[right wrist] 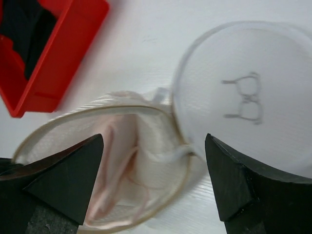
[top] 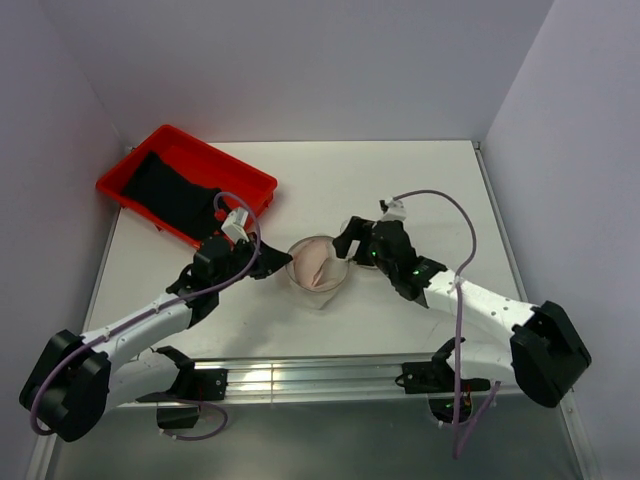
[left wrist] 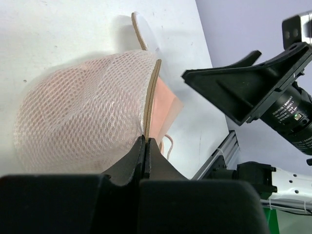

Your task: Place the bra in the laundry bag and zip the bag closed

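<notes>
I should move my right gripper away from the bag's opening and down onto the loose edge of the round flap, because the bra is in the bag.
The laundry bag (top: 320, 297) lies open at mid-table, a white mesh drum with a tan zipper edge (left wrist: 152, 90). Its round flap (right wrist: 273, 73) is folded aside and carries a small black bra outline (right wrist: 246, 100). The pale pink bra (right wrist: 114, 161) sits inside the bag (left wrist: 68, 122), and a strap shows at the mouth. My left gripper (left wrist: 146, 143) is shut on the bag's zipper rim at its left side. My right gripper (right wrist: 153, 140) hangs open just above the bag's mouth, with nothing between its fingers (left wrist: 234, 87).
A red plastic tray (top: 255, 181) stands at the back left with a black garment (top: 170, 190) in it. The aluminium rail (top: 320, 378) runs along the near edge between the arm bases. Grey walls close in the table on three sides.
</notes>
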